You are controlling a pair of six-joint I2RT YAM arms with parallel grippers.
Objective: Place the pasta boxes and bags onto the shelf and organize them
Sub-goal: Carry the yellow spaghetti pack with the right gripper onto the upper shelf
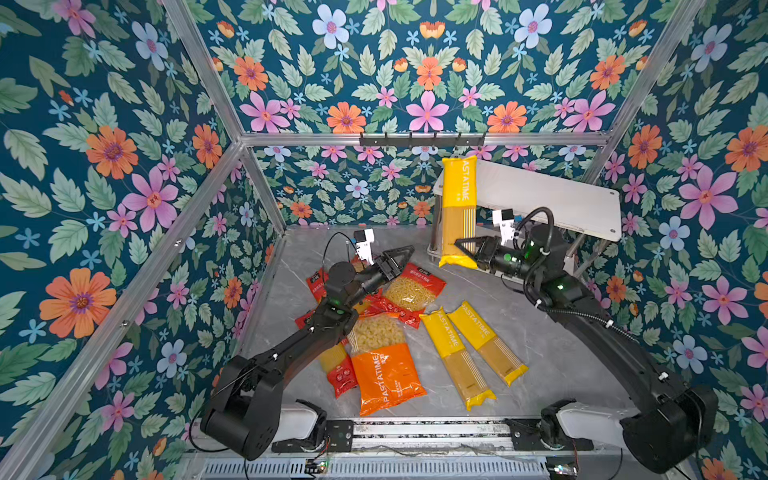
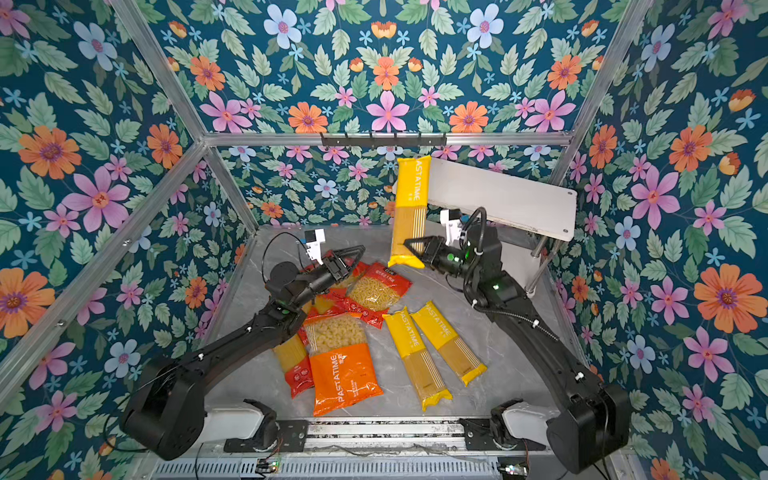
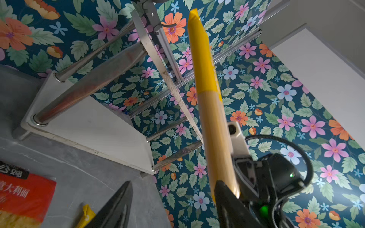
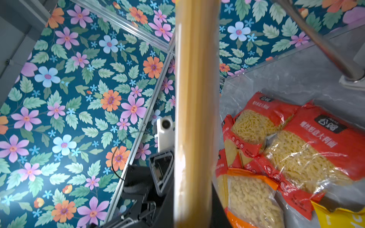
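Note:
The shelf's top board is bare, so my right gripper should move up and outward, lay the spaghetti pack on the top board's end by the hook bar (image 2: 438, 179) and release it.
My right gripper (image 1: 467, 249) (image 2: 419, 251) is shut on the lower part of a long yellow PASTATIME spaghetti pack (image 1: 457, 195) (image 2: 410, 195) (image 4: 195, 98). The pack is held upright in the air in front of the left end of the shelf (image 1: 548, 199) (image 2: 503, 197). My left gripper (image 1: 401, 259) (image 2: 351, 257) (image 3: 173, 185) is open and empty, hovering over the red macaroni packs (image 1: 411, 291) (image 4: 308, 154). The left wrist view shows the held pack (image 3: 209, 98) beside the shelf's lower board (image 3: 88, 126). On the table lie two yellow spaghetti packs (image 1: 455, 357) (image 1: 488, 343), an orange macaroni bag (image 1: 384, 370) and red packs (image 1: 338, 370) of short pasta.
A black hook rail (image 1: 422, 139) hangs on the back wall above the shelf. Floral walls with aluminium frame bars close in the grey marble table (image 1: 561, 365). Chrome posts (image 3: 92, 83) join the shelf boards. The loose packs are heaped at the left centre under my left arm.

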